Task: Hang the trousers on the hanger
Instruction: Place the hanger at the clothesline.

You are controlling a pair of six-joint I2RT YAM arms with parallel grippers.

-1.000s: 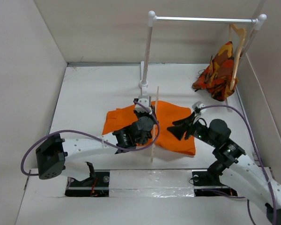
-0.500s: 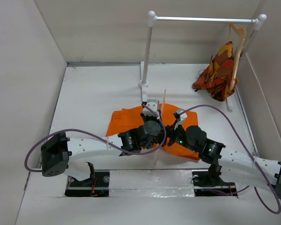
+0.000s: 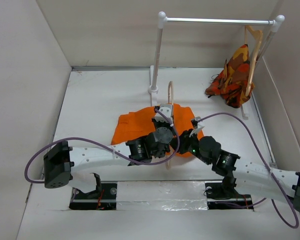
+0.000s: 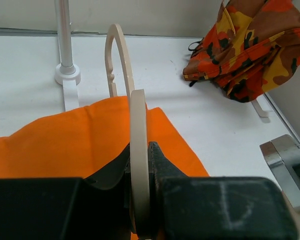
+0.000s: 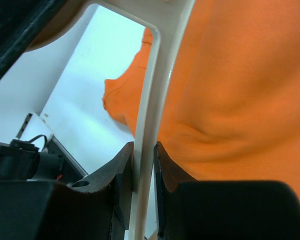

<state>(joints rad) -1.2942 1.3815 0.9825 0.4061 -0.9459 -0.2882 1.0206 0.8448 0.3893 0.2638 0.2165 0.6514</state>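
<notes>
The right gripper carries the hanger up and outward next, hooks it over the bar's middle part (image 3: 214,21) and releases it, because that part is empty.
The orange trousers (image 3: 135,125) lie bunched on the white table, also filling the left wrist view (image 4: 60,145) and the right wrist view (image 5: 240,100). The cream hanger (image 3: 170,97) stands edge-on over them, one arm pointing towards the rack. My left gripper (image 3: 162,131) is shut on the hanger's hook, with a notched arm (image 4: 139,135) beyond. My right gripper (image 3: 182,142) is just to the right, its jaws closed against both sides of the hanger's thin bar (image 5: 151,100). In its own view that gripper (image 5: 144,170) has orange cloth behind it.
A white clothes rack (image 3: 217,21) stands at the back, its left post (image 3: 156,55) just beyond the hanger. A patterned orange garment (image 3: 234,75) hangs from a tan wooden hanger (image 3: 254,47) at the rail's right end. Plain walls close in the table on the left and right.
My right gripper has swung left from beside the trousers to the hanger and closed on its bar. The left gripper has carried the hanger a little to the right.
</notes>
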